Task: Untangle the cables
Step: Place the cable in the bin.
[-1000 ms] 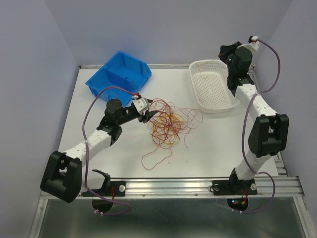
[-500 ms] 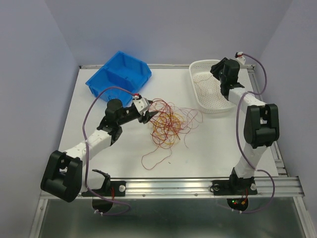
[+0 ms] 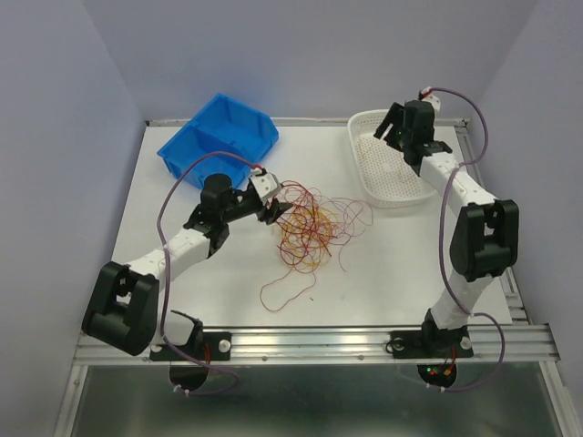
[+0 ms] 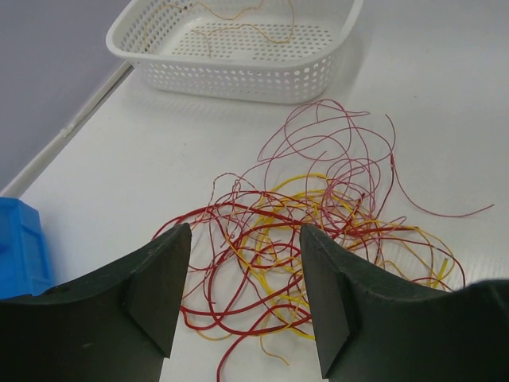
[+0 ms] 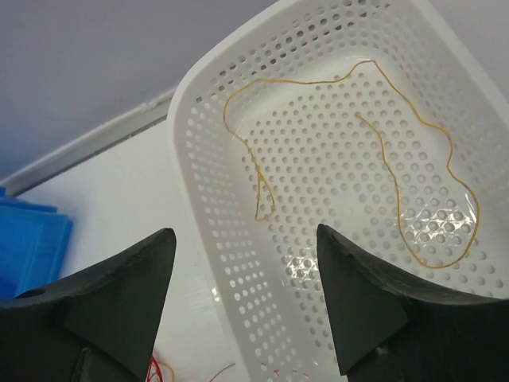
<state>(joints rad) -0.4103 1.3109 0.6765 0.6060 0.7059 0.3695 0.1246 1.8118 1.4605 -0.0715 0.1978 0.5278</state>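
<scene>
The right gripper swings back and down onto the red loops clear of the tangle [image 3: 352,204] next, since they lie below it, leftward in the top view.
The cables [image 3: 314,228] lie as a loose tangle of dark red and yellow strands mid-table; in the left wrist view the tangle [image 4: 318,231] spreads just beyond my fingers. One red strand [image 3: 287,291] curls apart, nearer the front. My left gripper [image 3: 278,211] [image 4: 245,239] stands open at the tangle's left edge, holding nothing. A single yellow strand [image 5: 310,80] [image 4: 238,25] lies loose inside the white basket [image 5: 187,159]. My right gripper [image 3: 393,135] [image 5: 245,235] hangs open and empty over that basket's rim.
The white perforated basket [image 3: 357,150] [image 4: 238,76] sits at the back right. A blue bin [image 3: 219,137] [image 4: 20,247] [image 5: 24,239] stands at the back left. Mauve cables loop off both arms. A metal rail [image 3: 364,341] runs along the front edge.
My right gripper went from shut to open as it swung down and left over the basket. My left arm shifted slightly up and right at the tangle's edge.
</scene>
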